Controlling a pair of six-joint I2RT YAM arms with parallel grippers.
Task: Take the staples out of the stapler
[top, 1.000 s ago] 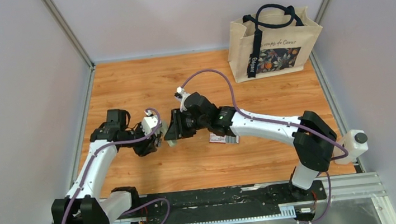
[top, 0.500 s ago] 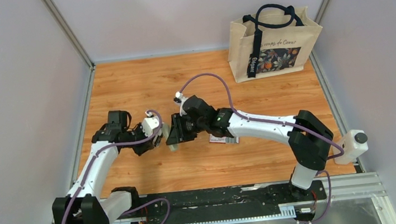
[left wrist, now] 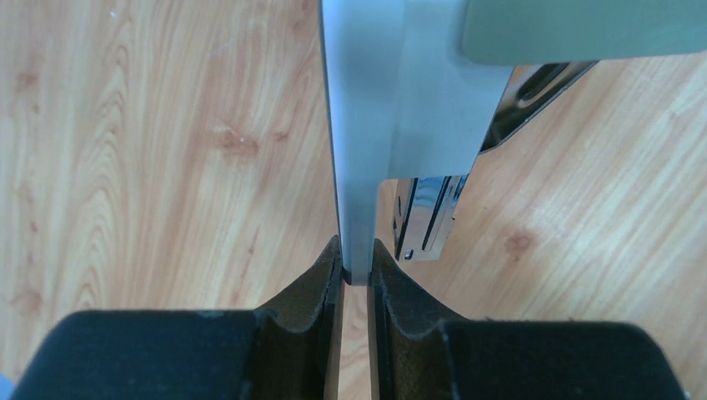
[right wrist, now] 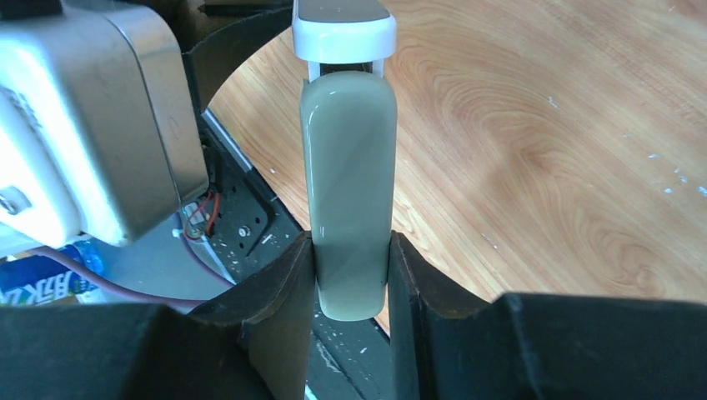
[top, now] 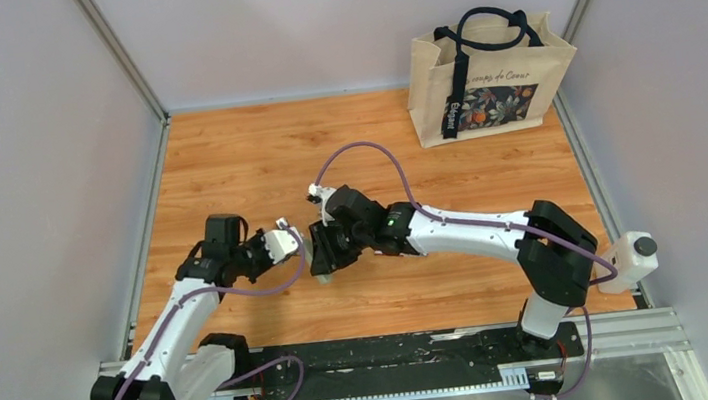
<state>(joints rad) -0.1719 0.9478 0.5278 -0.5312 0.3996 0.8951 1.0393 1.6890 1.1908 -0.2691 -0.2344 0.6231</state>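
The stapler (top: 321, 274) goes down and to the left in the top view next, and my right gripper then releases it.
The stapler (right wrist: 348, 183) is a slim grey-green bar with a white underside (right wrist: 343, 29), held just above the table between both grippers. My right gripper (right wrist: 350, 250) is shut on the sides of its grey-green top. My left gripper (left wrist: 356, 262) is shut on the thin edge of its pale base plate (left wrist: 367, 125). The shiny metal magazine (left wrist: 429, 218) hangs open beside that plate. I cannot make out any staples in it. In the top view the two grippers meet around the stapler (top: 321, 274) at the table's near middle.
A beige tote bag (top: 489, 79) with black handles stands at the far right corner. The left arm's white wrist casing (right wrist: 83, 125) sits close beside the right fingers. The black base rail (top: 397, 351) runs along the near edge.
Both arms have moved towards the near edge, the right one carrying the stapler. The left jaws have closed onto the stapler's pale plate.
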